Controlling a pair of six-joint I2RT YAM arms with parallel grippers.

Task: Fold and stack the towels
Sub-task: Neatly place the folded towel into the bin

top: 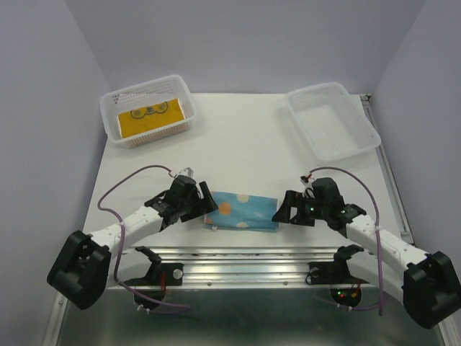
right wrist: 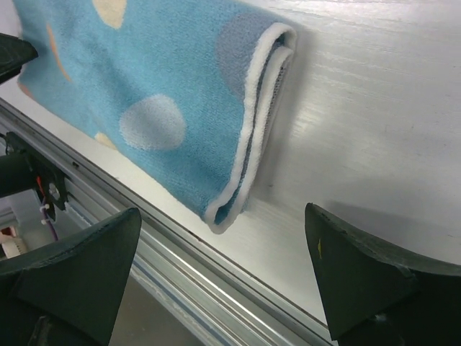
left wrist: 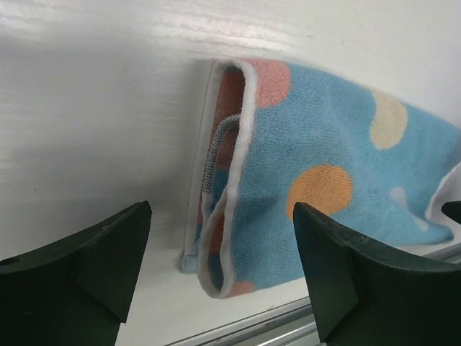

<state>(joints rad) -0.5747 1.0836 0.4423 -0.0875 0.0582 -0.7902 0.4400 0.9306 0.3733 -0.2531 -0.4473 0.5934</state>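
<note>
The middle of the towel's white-hemmed end gets my left gripper next, down and toward the right in the top view, since its loose layers gape apart there.
A light blue towel (top: 241, 210) with orange and pale dots lies folded in two near the table's front edge, between the two arms. Its left end (left wrist: 230, 216) shows loose white-hemmed layers, and its right end (right wrist: 252, 137) is a neat double fold. My left gripper (top: 204, 205) stands open at the towel's left end (left wrist: 222, 259), nothing between its fingers. At the right end my right gripper (top: 282, 210) is open too (right wrist: 223, 277), and holds nothing. A mustard yellow towel (top: 149, 117) lies folded in the far-left basket (top: 119, 130).
An empty white perforated basket (top: 364, 137) stands at the far right of the table. The metal rail (top: 245, 254) of the table's front edge runs just below the blue towel. Walls close in on both sides.
</note>
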